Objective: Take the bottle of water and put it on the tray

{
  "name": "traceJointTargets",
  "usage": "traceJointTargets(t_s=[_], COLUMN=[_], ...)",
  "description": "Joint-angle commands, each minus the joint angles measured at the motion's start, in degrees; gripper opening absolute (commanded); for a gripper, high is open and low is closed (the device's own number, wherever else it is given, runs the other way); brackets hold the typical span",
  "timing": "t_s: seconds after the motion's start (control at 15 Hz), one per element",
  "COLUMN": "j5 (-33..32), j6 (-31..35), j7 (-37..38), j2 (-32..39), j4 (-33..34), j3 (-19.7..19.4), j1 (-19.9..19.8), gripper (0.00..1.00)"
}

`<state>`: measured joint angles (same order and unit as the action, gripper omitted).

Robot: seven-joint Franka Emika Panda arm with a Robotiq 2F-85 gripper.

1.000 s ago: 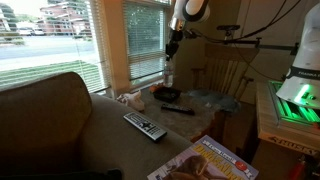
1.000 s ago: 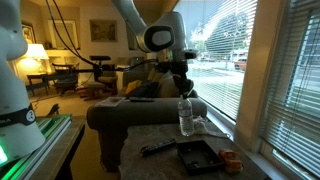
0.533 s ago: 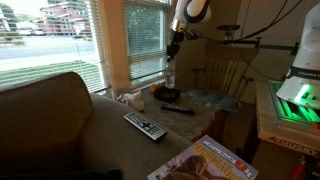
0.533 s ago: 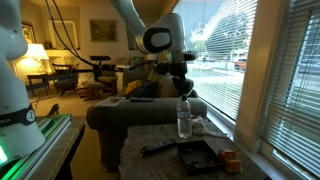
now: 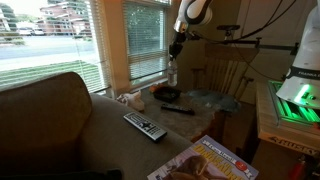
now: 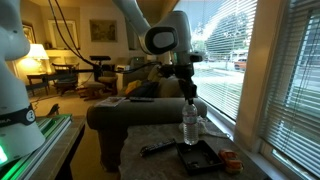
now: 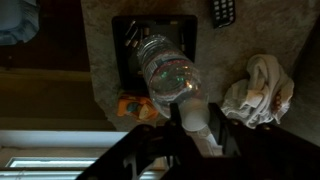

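The bottle (image 5: 172, 74) still hangs with its base above the dark tray. Next, my gripper lowers until the bottle's base meets the tray's bottom and releases the bottle's cap.
My gripper (image 6: 188, 92) is shut on the cap end of the bottle of water (image 6: 190, 123), a slim clear plastic bottle that hangs upright. In the wrist view the bottle (image 7: 168, 72) hangs straight over the tray (image 7: 130, 40), a small dark shallow dish on the table. In an exterior view the bottle's base is just above or touching the tray (image 6: 203, 156); I cannot tell which. In an exterior view the gripper (image 5: 174, 50) holds the bottle (image 5: 172, 74) above the tray (image 5: 167, 94).
A black remote control (image 5: 145, 126) lies on the table; its end shows in the wrist view (image 7: 223, 10). A crumpled white cloth (image 7: 258, 87) and a small orange object (image 7: 136, 106) lie beside the tray. A dark pen-like object (image 6: 157, 148), a magazine (image 5: 208, 162), window blinds close by.
My gripper has carried the bottle a little sideways towards the tray.
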<state>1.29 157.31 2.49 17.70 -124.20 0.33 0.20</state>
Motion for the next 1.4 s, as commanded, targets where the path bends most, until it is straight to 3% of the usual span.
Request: traceJointTargets(t_s=[0.0, 0.4, 0.73, 1.33], j5=[3.89, 9.63, 13.0, 12.26], j6=[1.48, 7.33, 10.26, 10.33], j7=[-2.47, -7.62, -11.38, -14.76], j2=[-0.33, 3.0, 7.36, 13.68], j4=[0.54, 1.69, 3.59, 6.98], j3=[1.13, 3.97, 9.07, 13.68], j1=[-2.76, -6.24, -10.16, -15.07], gripper=[0.08, 0.08, 0.08, 0.08])
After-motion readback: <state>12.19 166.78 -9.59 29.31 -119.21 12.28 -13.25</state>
